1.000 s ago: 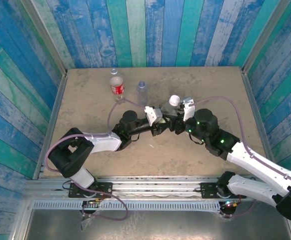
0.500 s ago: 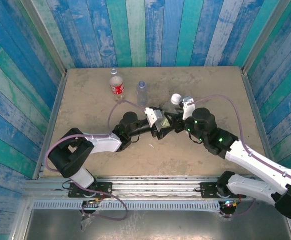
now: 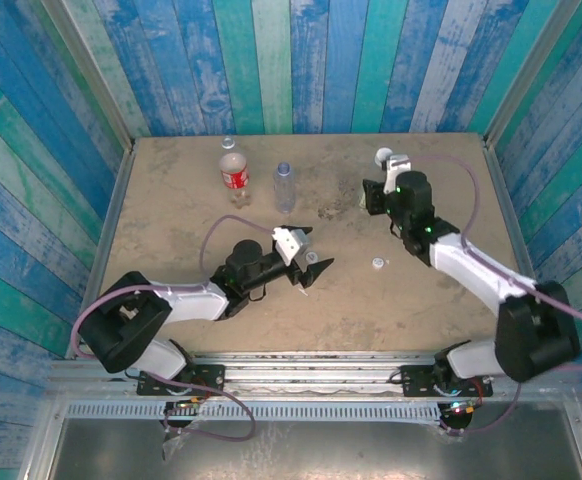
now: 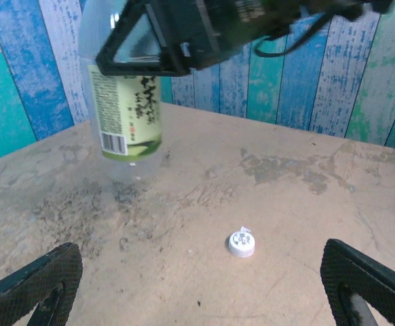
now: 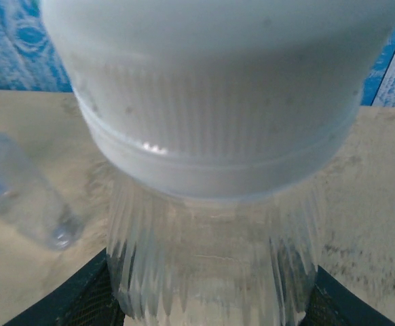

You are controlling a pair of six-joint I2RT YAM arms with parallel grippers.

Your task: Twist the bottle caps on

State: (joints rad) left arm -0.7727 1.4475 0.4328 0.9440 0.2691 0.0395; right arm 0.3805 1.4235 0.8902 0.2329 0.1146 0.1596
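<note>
The green-yellow-labelled bottle has its neck capped, so my right gripper will carry it outward and then down onto the bare tabletop near the back planks and release it.
My right gripper (image 3: 372, 199) is shut on the green-yellow-labelled bottle (image 4: 125, 103), held upright at the back right with a white cap (image 3: 384, 157) on its neck. In the right wrist view that cap (image 5: 218, 88) looms above the ribbed shoulder (image 5: 211, 258) that sits between my right gripper's (image 5: 211, 302) fingers. My left gripper (image 3: 308, 264) stands open and empty near the table's middle. A loose white bottle cap (image 3: 378, 264) lies on the table; in the left wrist view this cap (image 4: 241, 243) is ahead of the open left gripper (image 4: 197, 288). The red-labelled bottle (image 3: 234, 172) and the slim unlabelled bottle (image 3: 285, 185) stand at the back left.
The sandy table (image 3: 181, 260) is walled by blue-green planks (image 3: 301, 60) at the back and sides. A clear bottle (image 5: 21, 193) shows at the left of the right wrist view. A dark stain (image 4: 286, 170) marks the table beyond the loose cap.
The left gripper opened, let go and drew back a little. The right gripper carried the capped bottle away to the back right. A loose cap now shows on the table.
</note>
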